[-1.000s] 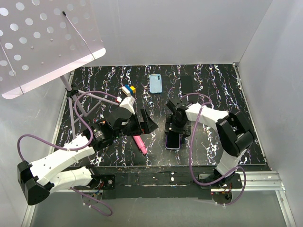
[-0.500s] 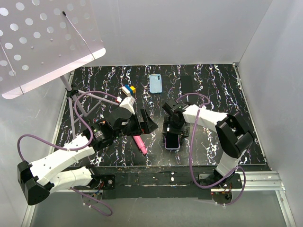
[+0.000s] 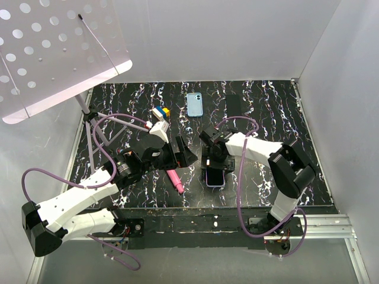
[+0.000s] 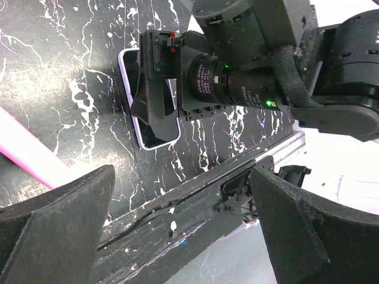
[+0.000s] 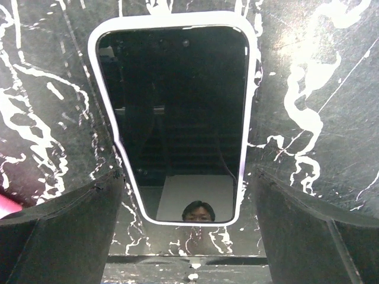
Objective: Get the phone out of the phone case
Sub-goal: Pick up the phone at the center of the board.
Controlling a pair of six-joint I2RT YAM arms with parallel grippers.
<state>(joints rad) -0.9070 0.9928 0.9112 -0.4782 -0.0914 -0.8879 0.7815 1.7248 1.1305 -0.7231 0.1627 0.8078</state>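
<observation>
Next, my left gripper moves past the pink marker toward my right gripper, onto the phone's long edge by the marker [image 3: 206,175] [image 4: 129,99].
A phone [image 5: 177,118] with a black screen in a pale lilac case lies flat, screen up, near the front middle of the black marbled table [image 3: 260,106]; it also shows in the top view [image 3: 215,177] and in the left wrist view [image 4: 155,112]. My right gripper [image 3: 213,161] is open right above the phone, a finger on either side of it, not touching. My left gripper [image 3: 185,154] is open and empty, hovering to the left of the phone.
A pink marker [image 3: 174,180] lies left of the phone, under my left gripper. A blue phone [image 3: 194,104], a dark flat slab [image 3: 234,105] and a coloured cube [image 3: 160,112] lie at the back. A stand with a perforated white panel [image 3: 53,53] rises at the left.
My right gripper has moved left and slightly nearer, now straddling the phone from above. The left arm has not moved.
</observation>
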